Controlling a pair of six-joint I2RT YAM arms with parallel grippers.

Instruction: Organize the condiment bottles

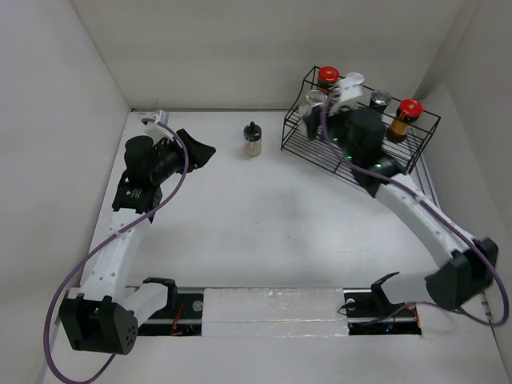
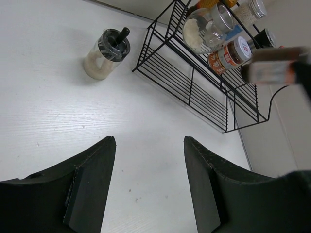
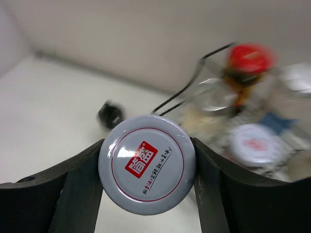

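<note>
Empty wires (image 1: 392,150) show room beside the white-lidded jar. My right gripper next needs to carry the red-labelled bottle along the rack to the right in the top view, then down there.
My right gripper (image 3: 147,163) is shut on the round grey lid of a condiment bottle (image 3: 147,165) with a red label on top. From above, that gripper (image 1: 346,90) holds the bottle (image 1: 352,80) over the black wire rack (image 1: 320,152). Two red-capped bottles (image 1: 328,78) (image 1: 410,110), a silver-lidded one (image 1: 380,99) and a clear one (image 1: 316,101) stand in the rack. A pale bottle with a black lid (image 1: 253,138) stands alone on the table. My left gripper (image 2: 149,141) hangs open and empty over the table, near and left of that bottle (image 2: 108,53).
The rack (image 2: 194,82) stands at the back right, close to the right wall. White walls enclose the table on three sides. The right arm stretches from the near right up to the rack.
</note>
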